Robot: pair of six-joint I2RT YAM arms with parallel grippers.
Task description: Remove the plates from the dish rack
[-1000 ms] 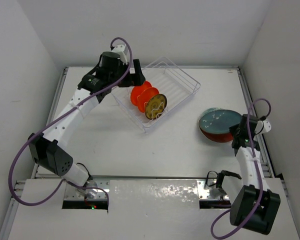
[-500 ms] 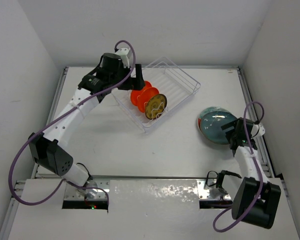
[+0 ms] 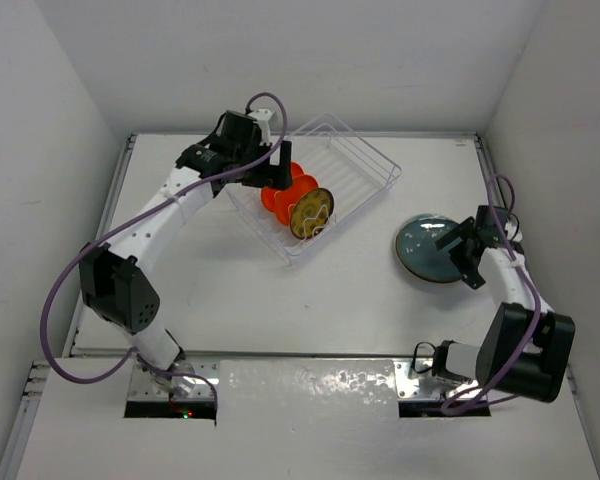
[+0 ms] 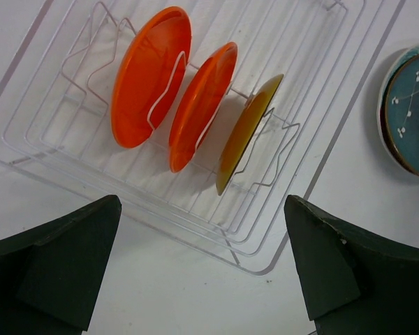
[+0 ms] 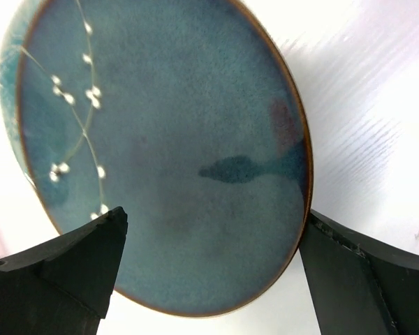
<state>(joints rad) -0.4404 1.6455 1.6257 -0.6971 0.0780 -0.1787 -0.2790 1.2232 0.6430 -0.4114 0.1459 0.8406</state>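
Observation:
The patterned plate's upper rim [image 3: 322, 191] [image 4: 251, 132] is below my left gripper and to its right in the top view, clear of the plate's neighbour. My left gripper should move down and across onto it.
The dish rack [image 3: 372, 160] stands at the back centre, turned at an angle. Upright in its tines are two small orange plates [image 3: 278, 190] and a yellow-brown patterned plate [image 3: 311, 211]. My left gripper [image 3: 272, 172] hovers open over the rack's near-left side; in the left wrist view the orange plates [image 4: 151, 75] and the yellow-brown one [image 4: 247, 132] stand beyond its fingertips. The large teal-faced plate [image 3: 428, 248] lies flat on top of other plates at the right. My right gripper [image 3: 458, 256] is open over that plate [image 5: 167, 153], with its fingers apart at either side of the near rim.
White walls enclose the table on the left, back and right. The right wall is close behind the right arm. The left wrist view shows the rack's wire rim [image 4: 195, 236] just ahead of the fingers and the teal plate [image 4: 412, 112] at the far right.
My right gripper has opened and let go of the large plate, which went from tilted with a red plate showing beneath it to flat on the stack of plates. The left arm shifted slightly right over the rack.

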